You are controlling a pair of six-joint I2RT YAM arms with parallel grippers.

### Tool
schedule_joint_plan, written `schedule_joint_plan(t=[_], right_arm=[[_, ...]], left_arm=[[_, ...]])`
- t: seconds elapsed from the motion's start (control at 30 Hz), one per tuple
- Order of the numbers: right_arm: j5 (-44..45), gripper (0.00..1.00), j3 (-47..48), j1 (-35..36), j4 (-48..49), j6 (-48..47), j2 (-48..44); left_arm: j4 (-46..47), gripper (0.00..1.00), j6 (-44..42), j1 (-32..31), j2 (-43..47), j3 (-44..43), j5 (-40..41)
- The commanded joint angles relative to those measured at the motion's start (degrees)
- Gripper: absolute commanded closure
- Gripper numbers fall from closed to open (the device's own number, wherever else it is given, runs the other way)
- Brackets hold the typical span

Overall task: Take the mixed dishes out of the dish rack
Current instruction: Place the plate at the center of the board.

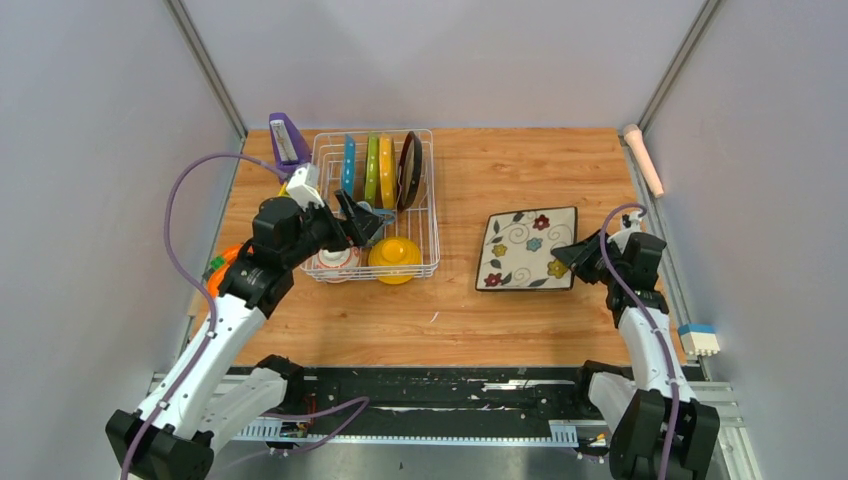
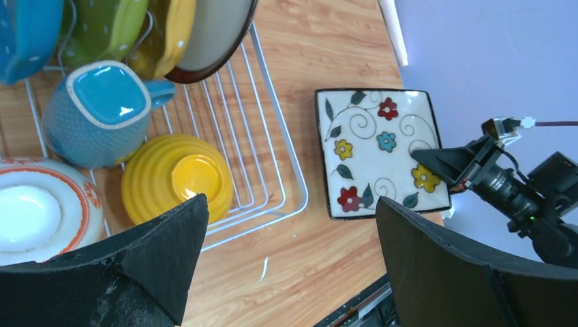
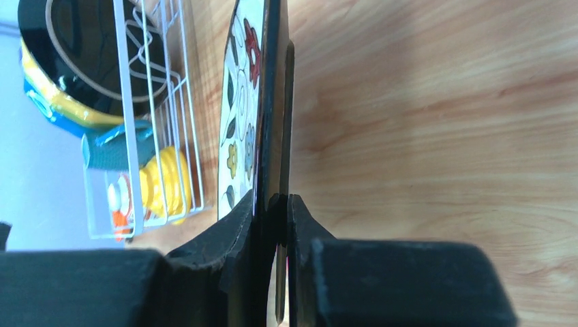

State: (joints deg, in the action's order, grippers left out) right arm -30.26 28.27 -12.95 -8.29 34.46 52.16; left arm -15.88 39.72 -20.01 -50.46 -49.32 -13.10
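Note:
The bare wood lies below and left of my right gripper in the top view, so next my right gripper needs to move down and toward the rack [image 1: 428, 215], releasing the plate.
The white wire dish rack [image 1: 428, 215] holds upright blue-dotted [image 1: 348, 165], green-dotted [image 1: 371, 168], yellow [image 1: 386, 170] and red-rimmed round [image 1: 408, 170] plates. It also holds a blue-grey mug [image 2: 102, 112], a yellow bowl [image 1: 394, 257] upside down and a red-and-white bowl [image 1: 333, 262]. My left gripper [image 1: 362, 225] is open and empty, hovering over the rack's front part near the mug. My right gripper [image 1: 566, 256] is shut on the right edge of the dark-rimmed floral square plate [image 1: 528, 248], which lies low over the table right of the rack. I cannot tell if it touches the wood.
A purple slanted holder [image 1: 287, 140] stands behind the rack's left corner. An orange object with a green top [image 1: 222, 270] lies left of the rack under my left arm. A pale rod [image 1: 643, 158] lies along the right wall. A white-and-blue block [image 1: 700, 340] sits at the near right.

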Motion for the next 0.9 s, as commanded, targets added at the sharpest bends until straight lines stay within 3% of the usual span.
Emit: schedule_joint_plan(t=[0.0,0.17,0.3,0.6,0.73,0.87], right_arm=[[-18.0,1.00,-0.1,-1.0,18.2,5.3,-0.9],[-18.7,1.00,-7.0,-1.0,24.8,10.2,-1.6],[-22.5,1.00,-11.8,-1.0,37.6,15.1,1.6],[-19.9,1.00,-11.2,-0.9,37.2,11.9,8.3],[-18.4,0.92,-11.7,-0.9,37.3,10.7,9.6],[-16.1,0.78,-12.5,-0.9,36.4,9.2,11.0]], left_arm=[[-3.0,0.00,1.7,-2.2,1.9,0.9,1.8],[-5.5,0.00,3.7,-3.4,3.0,2.4,4.1],[-8.4,0.00,4.2,-4.1,3.7,2.5,6.5],[-8.8,0.00,3.0,-4.5,3.5,1.8,8.1],[-8.8,0.00,1.6,-4.6,3.0,1.5,8.4],[-7.2,0.00,1.0,-4.6,3.3,1.7,7.7]])
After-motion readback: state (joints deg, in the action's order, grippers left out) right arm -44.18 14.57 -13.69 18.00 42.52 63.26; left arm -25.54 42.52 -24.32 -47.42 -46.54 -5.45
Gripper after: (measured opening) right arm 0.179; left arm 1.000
